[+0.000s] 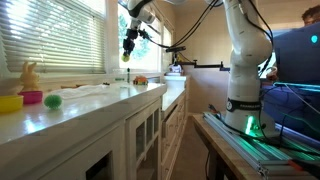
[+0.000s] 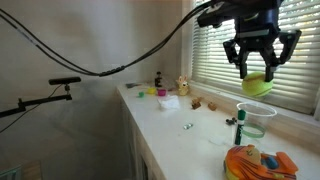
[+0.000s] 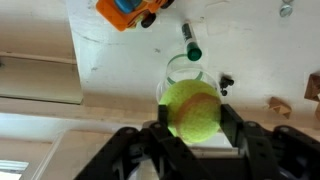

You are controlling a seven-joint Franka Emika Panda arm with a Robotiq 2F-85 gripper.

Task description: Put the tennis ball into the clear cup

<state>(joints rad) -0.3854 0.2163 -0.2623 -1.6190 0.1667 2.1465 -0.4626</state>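
Note:
My gripper lowers the tennis ball (image 2: 259,86) to the open mouth of the clear cup (image 2: 252,118) next and releases it there, because the ball still hangs above the cup's rim.
My gripper (image 2: 258,75) is shut on the tennis ball (image 2: 259,86), a fuzzy yellow-green ball, and holds it in the air above the white counter. The clear cup (image 2: 252,118) stands on the counter right below it, near the window. In the wrist view the tennis ball (image 3: 190,108) sits between my two fingers (image 3: 190,125) and covers most of the clear cup (image 3: 183,68), whose rim shows just beyond the ball. In an exterior view my gripper (image 1: 127,50) hangs high over the counter; the cup can be seen below it there.
A dark green marker (image 3: 189,40) and an orange toy (image 3: 130,10) lie close to the cup. A yellow bowl (image 1: 9,102), a pink bowl (image 1: 32,97) and a brighter green ball (image 1: 52,101) stand at the counter's other end. Window blinds run along the counter.

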